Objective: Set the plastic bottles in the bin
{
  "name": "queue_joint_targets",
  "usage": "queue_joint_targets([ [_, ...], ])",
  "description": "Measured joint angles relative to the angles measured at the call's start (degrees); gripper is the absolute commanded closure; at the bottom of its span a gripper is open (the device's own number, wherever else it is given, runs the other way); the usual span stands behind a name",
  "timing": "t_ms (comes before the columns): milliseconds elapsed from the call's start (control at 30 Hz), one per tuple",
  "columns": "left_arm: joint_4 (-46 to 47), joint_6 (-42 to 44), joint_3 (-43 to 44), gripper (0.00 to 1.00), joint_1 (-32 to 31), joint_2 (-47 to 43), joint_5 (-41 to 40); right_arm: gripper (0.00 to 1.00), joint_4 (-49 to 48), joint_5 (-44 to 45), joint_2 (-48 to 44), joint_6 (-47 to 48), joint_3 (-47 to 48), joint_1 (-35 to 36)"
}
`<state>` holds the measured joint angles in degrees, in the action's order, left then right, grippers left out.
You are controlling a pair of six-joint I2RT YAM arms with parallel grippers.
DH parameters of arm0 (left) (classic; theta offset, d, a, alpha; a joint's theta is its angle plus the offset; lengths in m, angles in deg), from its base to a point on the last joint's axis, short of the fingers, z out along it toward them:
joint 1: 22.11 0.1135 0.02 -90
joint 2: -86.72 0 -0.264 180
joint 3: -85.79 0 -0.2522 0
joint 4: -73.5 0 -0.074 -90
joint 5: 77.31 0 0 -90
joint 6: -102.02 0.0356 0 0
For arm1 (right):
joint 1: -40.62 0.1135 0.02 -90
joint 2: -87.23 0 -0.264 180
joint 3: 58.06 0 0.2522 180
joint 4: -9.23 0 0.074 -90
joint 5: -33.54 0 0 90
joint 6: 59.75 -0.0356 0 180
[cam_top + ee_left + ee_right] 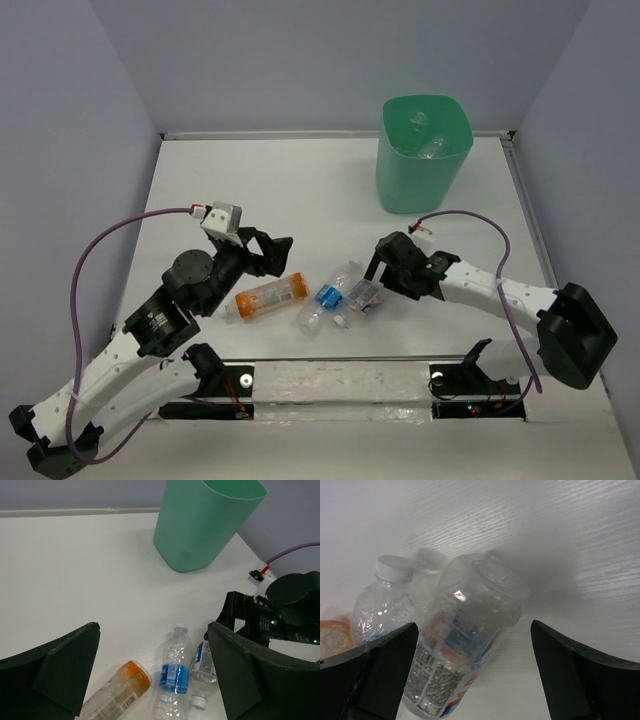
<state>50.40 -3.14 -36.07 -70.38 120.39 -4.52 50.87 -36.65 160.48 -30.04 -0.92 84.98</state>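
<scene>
My right gripper stays low and closes its fingers onto the base end of the white-labelled bottle next, since that end already lies between them.
The mint-green bin (425, 150) stands at the back right, and at least one clear bottle (431, 148) lies inside it. Three bottles lie in a row near the front middle: an orange-labelled one (268, 296), a blue-labelled one (328, 295) and a white-labelled one (362, 298). My left gripper (272, 254) is open and empty, just behind the orange bottle (117, 695). My right gripper (378, 268) is open, low over the table, with the white-labelled bottle (465, 645) between its fingers but not touched. The blue-labelled bottle (382, 610) lies just beside it.
The left wrist view shows the bin (205, 525) far ahead and the right arm (287, 610) close on the right. Purple cables loop from both arms (90, 260). Grey walls close the table at the back and sides. The raised table edge (530, 220) runs along the right.
</scene>
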Motion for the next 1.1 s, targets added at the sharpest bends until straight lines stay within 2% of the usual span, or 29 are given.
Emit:
queue_joint_targets([
  [167,0.26,0.31,-0.04,0.01,0.00,-1.22,1.77,0.03,0.20,1.25,6.05,-1.97,0.52,0.04],
  [267,0.50,0.33,-0.09,0.01,0.00,-1.57,2.21,0.14,1.29,2.62,6.25,-2.54,0.52,0.04],
  [367,0.52,0.35,-0.35,0.01,0.00,-1.70,2.27,0.32,1.90,4.35,6.01,-2.67,0.52,0.04],
  [500,0.48,0.33,-0.66,0.01,0.00,-1.68,2.27,0.45,3.43,6.80,6.40,-2.51,0.83,0.04],
  [600,0.50,0.33,-0.66,0.01,0.00,-1.44,2.21,0.50,5.09,9.22,5.77,-1.97,1.40,0.04],
  [800,0.48,0.33,-0.66,0.01,0.00,0.85,2.12,0.49,10.82,14.45,-5.51,4.22,5.97,0.04],
  [900,0.48,0.35,-0.66,0.01,0.33,1.49,2.01,0.49,11.80,14.86,-11.72,10.27,14.51,0.04],
  [1100,0.48,0.50,-0.66,0.01,2.05,1.46,1.53,0.49,9.07,15.82,-12.41,22.91,31.23,0.04],
])
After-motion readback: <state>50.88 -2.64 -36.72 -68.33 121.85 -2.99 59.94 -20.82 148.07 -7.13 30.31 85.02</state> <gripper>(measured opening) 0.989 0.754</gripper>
